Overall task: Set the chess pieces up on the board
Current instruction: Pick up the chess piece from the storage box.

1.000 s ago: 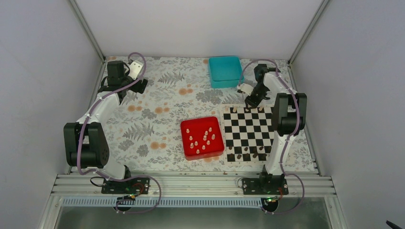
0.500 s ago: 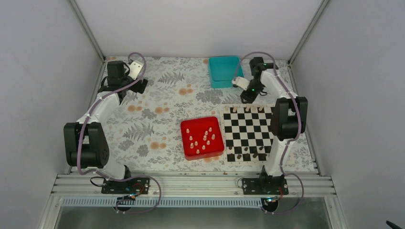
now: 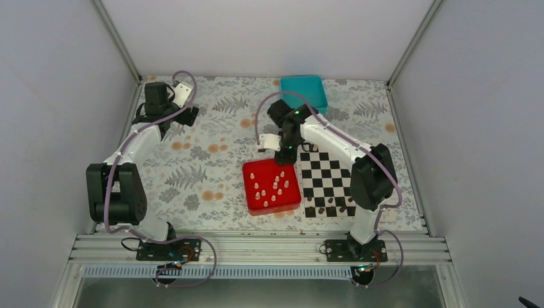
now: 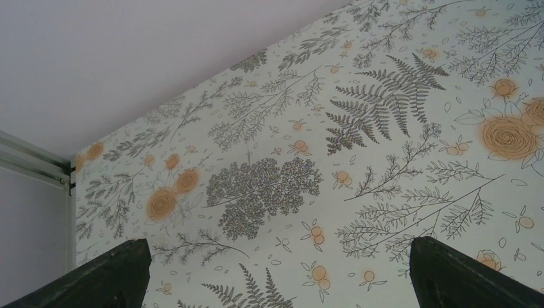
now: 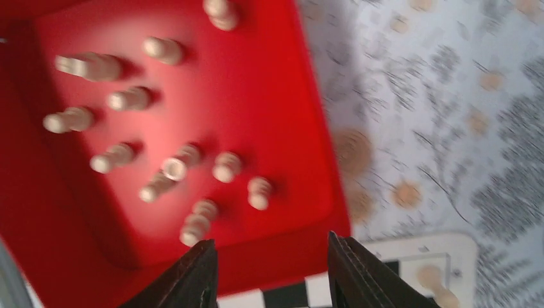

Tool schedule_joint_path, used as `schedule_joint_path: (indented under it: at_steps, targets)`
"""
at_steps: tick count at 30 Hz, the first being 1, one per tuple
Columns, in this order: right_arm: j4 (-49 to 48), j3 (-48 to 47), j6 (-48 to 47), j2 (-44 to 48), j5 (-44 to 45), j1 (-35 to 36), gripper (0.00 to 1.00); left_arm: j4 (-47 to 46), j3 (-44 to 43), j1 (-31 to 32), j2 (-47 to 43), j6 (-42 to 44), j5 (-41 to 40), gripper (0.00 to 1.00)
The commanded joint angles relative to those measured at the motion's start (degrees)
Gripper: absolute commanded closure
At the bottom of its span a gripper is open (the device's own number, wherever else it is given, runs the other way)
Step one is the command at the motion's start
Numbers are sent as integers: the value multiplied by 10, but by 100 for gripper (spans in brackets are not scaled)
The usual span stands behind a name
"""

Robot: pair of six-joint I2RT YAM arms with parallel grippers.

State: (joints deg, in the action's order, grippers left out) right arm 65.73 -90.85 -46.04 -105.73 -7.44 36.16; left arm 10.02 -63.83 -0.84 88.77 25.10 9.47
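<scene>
The ring-topped cream piece [image 5: 179, 163] is below my right gripper and back from it. My right gripper will next move its open fingers back over the tray and down around that piece.
Several cream chess pieces [image 3: 274, 185] lie in the red tray [image 3: 251, 170], left of the checkered board [image 3: 333, 179]. My right gripper [image 3: 283, 154] hovers over the tray's far right corner, by the board's far left corner. In the right wrist view it [image 5: 270, 239] is open with nothing between its fingers; the pieces [image 5: 224, 167] lie scattered beyond it on the red tray [image 5: 256, 96], and one cream piece [image 5: 431, 277] stands on the board's corner [image 5: 410, 253]. My left gripper [image 3: 190, 104] rests at the far left, open [image 4: 277, 242] over bare cloth.
A teal tray [image 3: 303, 90] sits at the back, beyond the board. Dark brown pieces [image 3: 330, 204] stand on the board's near rows. The right arm [image 3: 346, 149] stretches over the board's far rows. White enclosure walls close in three sides.
My right gripper swung from the board's far edge, past the teal tray, leftward to the red tray's far right corner, and its jaws widened. The left arm has not moved.
</scene>
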Motion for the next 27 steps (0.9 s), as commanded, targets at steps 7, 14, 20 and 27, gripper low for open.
schedule_joint_path:
  at_steps: [7,14,20,27]
  targets:
    - [-1,37,32,-26,-32,85,55,-6,-3,1,4,8,-2,0]
    - [-21,71,42,-33,-26,103,55,-6,-1,1,1,9,3,0]
    - [-38,88,46,-37,-25,110,54,-6,1,0,-2,10,4,0]
    - [-60,105,46,-47,-6,109,54,-5,1,0,-4,10,6,0]
